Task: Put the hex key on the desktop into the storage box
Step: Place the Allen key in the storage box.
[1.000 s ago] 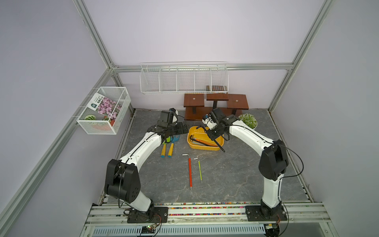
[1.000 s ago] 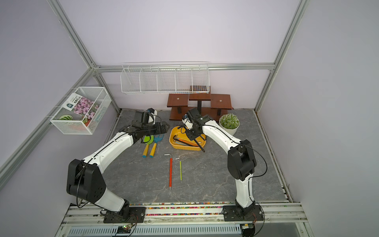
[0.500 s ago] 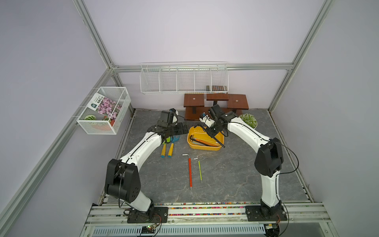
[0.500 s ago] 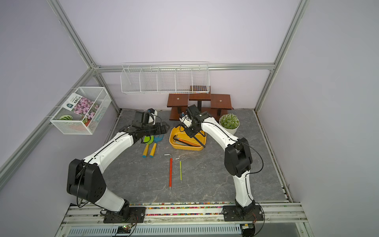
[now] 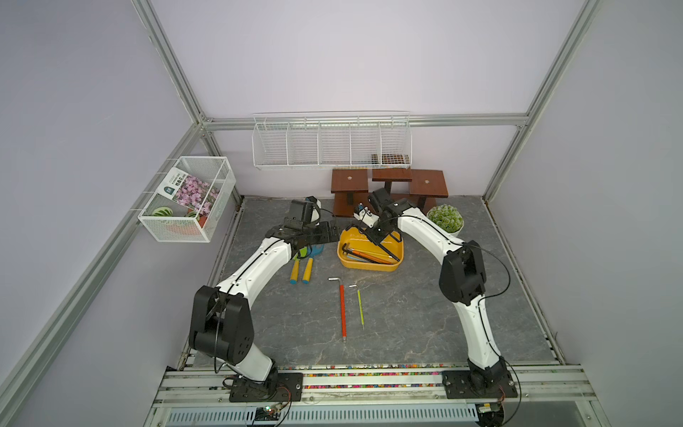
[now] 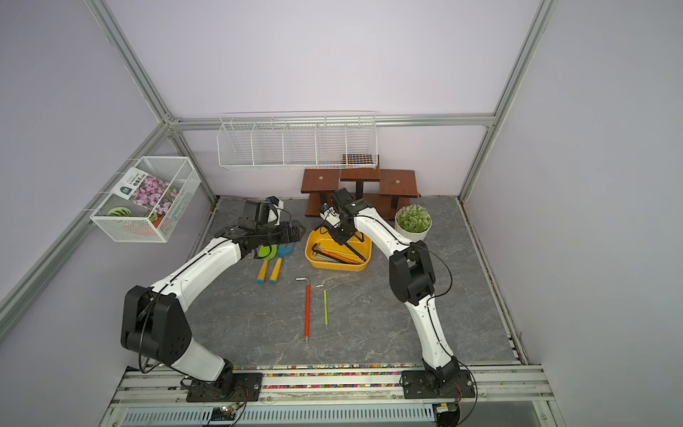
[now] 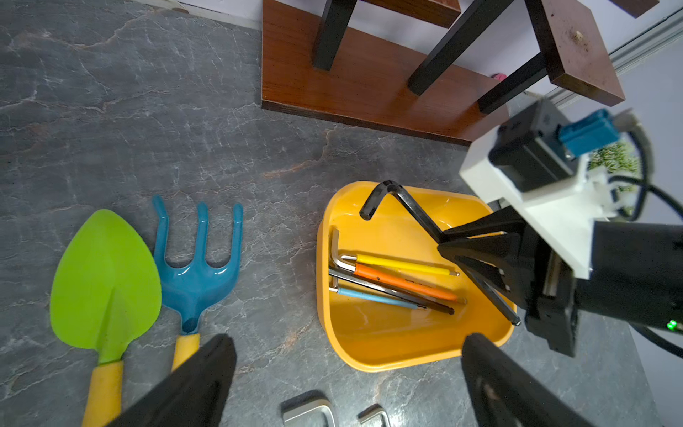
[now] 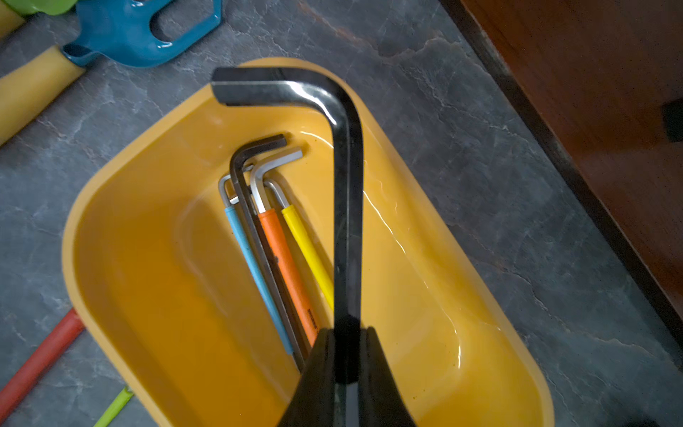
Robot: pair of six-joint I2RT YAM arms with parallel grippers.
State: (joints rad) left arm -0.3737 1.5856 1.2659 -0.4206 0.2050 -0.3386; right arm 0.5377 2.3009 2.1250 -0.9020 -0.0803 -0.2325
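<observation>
The bare bottom of the box beside the yellow hex key is below my right gripper, so my right gripper needs to move down toward it and release the body of the large black hex key there.
My right gripper (image 8: 347, 355) is shut on the shaft of a large black hex key (image 8: 347, 185) and holds it tilted over the yellow storage box (image 8: 74, 229); its bent end is up. Both top views show this key (image 5: 390, 251) (image 6: 354, 250) above the box (image 5: 369, 267) (image 6: 338, 267). Several hex keys with blue, black, orange and yellow shafts lie inside the box. A red hex key (image 5: 342, 307) and a thin green hex key (image 5: 359, 305) lie on the desktop (image 5: 406, 314). My left gripper (image 7: 347, 344) is open and empty beside the box.
A green trowel (image 7: 105, 281) and a blue rake (image 7: 197, 266) with yellow handles lie left of the box. Brown wooden stands (image 5: 388, 185) and a potted plant (image 5: 444, 218) stand behind it. White wire baskets (image 5: 332, 140) hang on the walls.
My right arm's elbow has swung inward. The black hex key's lower end has moved back from the box's front rim to over its inside. The left arm has not moved.
</observation>
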